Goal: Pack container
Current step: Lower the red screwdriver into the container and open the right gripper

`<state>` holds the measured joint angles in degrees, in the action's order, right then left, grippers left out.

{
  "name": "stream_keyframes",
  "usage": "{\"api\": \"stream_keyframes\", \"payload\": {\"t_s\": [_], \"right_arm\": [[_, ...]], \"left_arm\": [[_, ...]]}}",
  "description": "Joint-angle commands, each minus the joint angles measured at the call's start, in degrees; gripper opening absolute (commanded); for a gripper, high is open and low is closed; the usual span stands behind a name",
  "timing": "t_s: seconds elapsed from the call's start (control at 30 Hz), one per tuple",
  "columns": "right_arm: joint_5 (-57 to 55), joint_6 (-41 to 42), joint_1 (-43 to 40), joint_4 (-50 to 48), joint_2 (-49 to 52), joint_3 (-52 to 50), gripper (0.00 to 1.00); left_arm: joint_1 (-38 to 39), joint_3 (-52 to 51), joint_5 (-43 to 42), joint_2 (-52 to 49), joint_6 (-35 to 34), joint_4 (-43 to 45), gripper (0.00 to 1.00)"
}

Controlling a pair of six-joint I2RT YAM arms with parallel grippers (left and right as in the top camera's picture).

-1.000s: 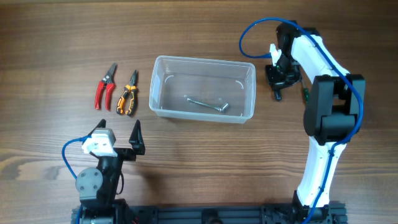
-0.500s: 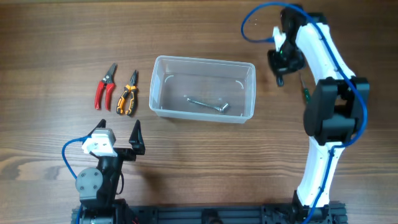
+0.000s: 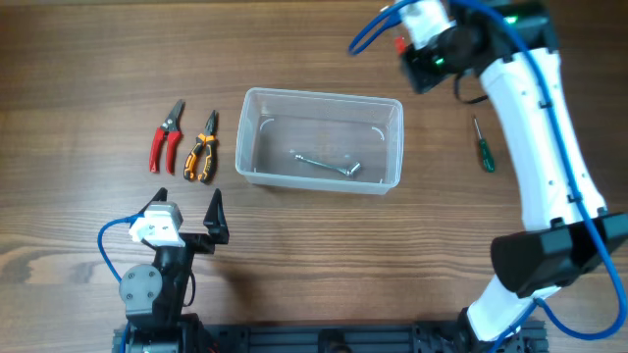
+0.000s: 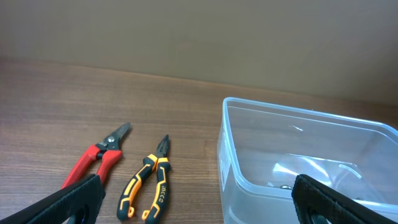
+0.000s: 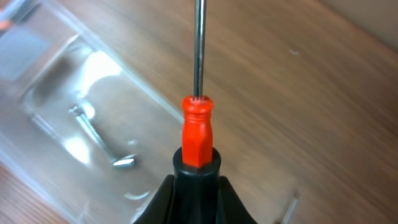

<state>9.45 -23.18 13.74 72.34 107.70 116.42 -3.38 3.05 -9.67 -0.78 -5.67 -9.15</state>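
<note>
I will move my right gripper left in the overhead view, back over the container's rim and down beyond the wrench, where the container's bottom is bare.
The clear plastic container sits mid-table with a metal wrench inside; it also shows in the left wrist view and the right wrist view. My right gripper is raised near the container's far right corner, shut on a red-and-black-handled screwdriver whose steel shaft points away from the camera. My left gripper is open and empty near the front left, facing the tools and the container.
Red-handled snips and orange-and-black pliers lie left of the container; both show in the left wrist view, snips, pliers. A green-handled screwdriver lies on the table right of the container.
My right arm has lifted from the table at the right and swung up and left toward the container with the red screwdriver, uncovering the green screwdriver. The left arm has not moved.
</note>
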Motion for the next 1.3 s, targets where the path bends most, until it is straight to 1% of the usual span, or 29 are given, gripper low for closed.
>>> {"api": "stream_keyframes", "payload": {"t_s": [0.0,0.13,0.2,0.3,0.43,0.6,0.67,0.9,1.27], "right_arm": [[3.7,-6.8,6.7,0.8,-0.5,-0.2,0.04],[3.4,-11.6,13.8,0.7,-0.2,-2.8,0.05],[2.4,-11.7,16.4,0.0,0.7,-3.9,0.06],[2.2,-11.3,17.9,-1.4,2.7,-6.0,0.04],[2.2,-11.5,17.9,-5.0,6.4,-10.8,0.04],[1.9,-15.8,17.9,-9.1,11.1,-13.8,0.04],[-0.2,-15.9,17.9,-11.7,12.6,-14.8,0.04],[-2.7,-20.3,17.5,-15.1,17.0,-14.9,0.04],[-3.1,-20.3,15.3,-17.9,21.3,-14.9,0.04]], "left_arm": [[0.3,-0.3,0.1,0.5,0.9,0.1,1.0],[0.3,-0.3,0.1,0.5,0.9,0.1,1.0],[0.3,-0.3,0.1,0.5,0.9,0.1,1.0],[0.3,-0.3,0.1,0.5,0.9,0.1,1.0],[0.3,-0.3,0.1,0.5,0.9,0.1,1.0],[0.3,-0.3,0.1,0.5,0.9,0.1,1.0],[0.3,-0.3,0.1,0.5,0.9,0.1,1.0],[0.3,-0.3,0.1,0.5,0.9,0.1,1.0],[0.3,-0.3,0.1,0.5,0.9,0.1,1.0]]}}
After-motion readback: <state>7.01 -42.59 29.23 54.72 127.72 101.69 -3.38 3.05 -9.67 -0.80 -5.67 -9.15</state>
